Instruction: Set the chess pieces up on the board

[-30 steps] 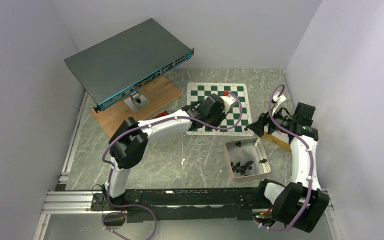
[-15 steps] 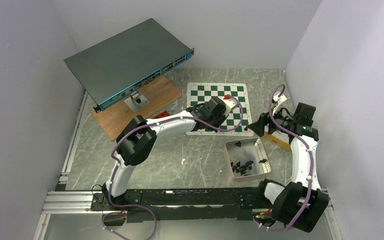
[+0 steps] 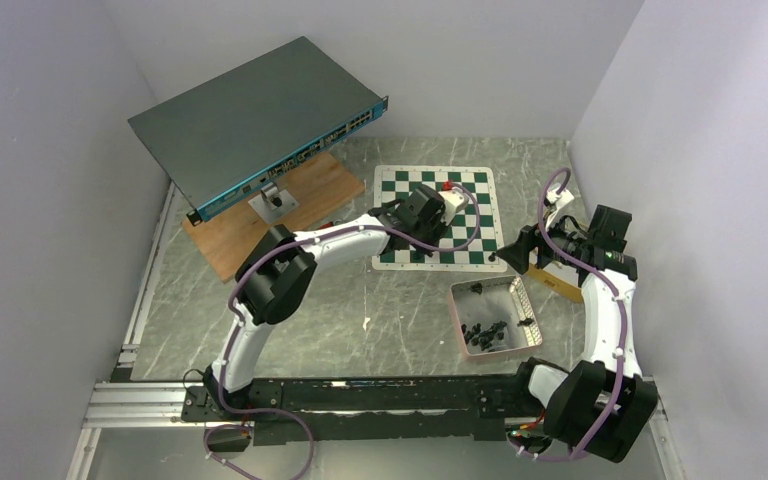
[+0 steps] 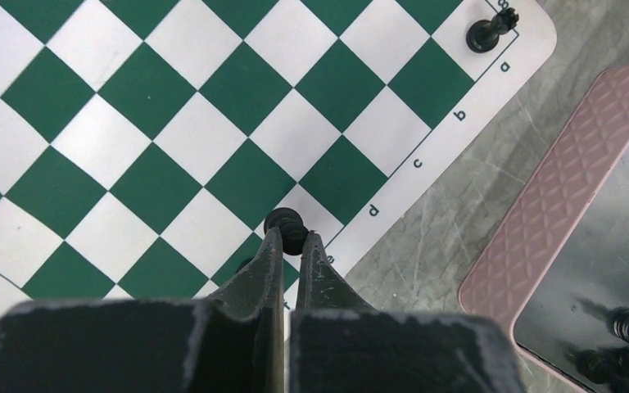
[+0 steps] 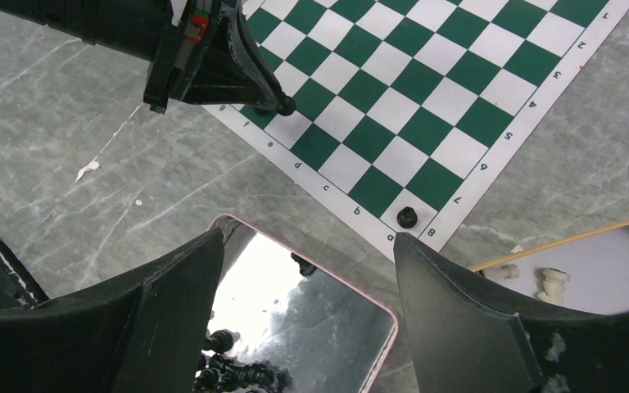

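Observation:
The black chess piece's base already hangs over the white square (image 4: pixel 314 216) beside the e mark, so my left gripper should lower and release it there.
The green and white board (image 3: pixel 465 190) lies at the back centre of the table. My left gripper (image 3: pixel 425 243) is over its near edge and shut on a black chess piece (image 4: pixel 287 224) by the d and e file marks. I cannot tell whether that piece touches the board. It also shows in the right wrist view (image 5: pixel 285 105). One black piece (image 4: pixel 487 31) stands on the a8 corner square (image 5: pixel 407 217). Several more chess pieces (image 3: pixel 485 333) lie in the pink-rimmed tray (image 3: pixel 457 300). My right gripper (image 5: pixel 307 241) is open and empty above the tray's far edge.
A tilted network switch (image 3: pixel 260 120) on a stand over a wooden slab (image 3: pixel 305 195) fills the back left. A yellowish box (image 3: pixel 552 282) with small white bits (image 5: pixel 553 282) sits right of the board, under my right wrist. Walls close in on both sides.
My left gripper dipped toward the board's near edge, then drew back a little, still shut on the piece. Its elbow swung to the right. The right arm has not moved.

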Motion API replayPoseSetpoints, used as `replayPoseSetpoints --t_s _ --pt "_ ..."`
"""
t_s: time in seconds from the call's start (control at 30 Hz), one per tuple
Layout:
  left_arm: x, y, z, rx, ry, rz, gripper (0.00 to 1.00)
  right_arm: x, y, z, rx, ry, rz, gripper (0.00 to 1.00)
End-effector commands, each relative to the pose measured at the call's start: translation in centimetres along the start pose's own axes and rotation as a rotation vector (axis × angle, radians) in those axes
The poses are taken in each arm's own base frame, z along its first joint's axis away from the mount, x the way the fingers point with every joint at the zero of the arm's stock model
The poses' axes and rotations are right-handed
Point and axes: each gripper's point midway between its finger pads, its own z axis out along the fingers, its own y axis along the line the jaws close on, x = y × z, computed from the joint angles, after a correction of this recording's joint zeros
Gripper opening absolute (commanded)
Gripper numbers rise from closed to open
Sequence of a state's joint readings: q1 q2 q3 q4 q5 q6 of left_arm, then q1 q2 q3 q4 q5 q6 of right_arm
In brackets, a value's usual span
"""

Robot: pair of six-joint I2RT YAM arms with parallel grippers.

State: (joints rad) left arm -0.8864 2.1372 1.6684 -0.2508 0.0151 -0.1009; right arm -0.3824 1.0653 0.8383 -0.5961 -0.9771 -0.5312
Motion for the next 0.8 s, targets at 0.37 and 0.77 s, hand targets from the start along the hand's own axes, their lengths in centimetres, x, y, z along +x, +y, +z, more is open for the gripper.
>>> replayPoseSetpoints --t_s 0.37,0.77 --pt "-0.9 -1.0 0.7 0.070 -0.017 -0.036 0.00 -0.2 -0.2 0.0 -0.004 -0.012 -0.017 0.79" --pt "-0.2 -0.9 0.9 0.073 0.008 -0.035 0.00 -0.2 -0.2 -0.1 -0.001 -0.015 -0.020 0.79"
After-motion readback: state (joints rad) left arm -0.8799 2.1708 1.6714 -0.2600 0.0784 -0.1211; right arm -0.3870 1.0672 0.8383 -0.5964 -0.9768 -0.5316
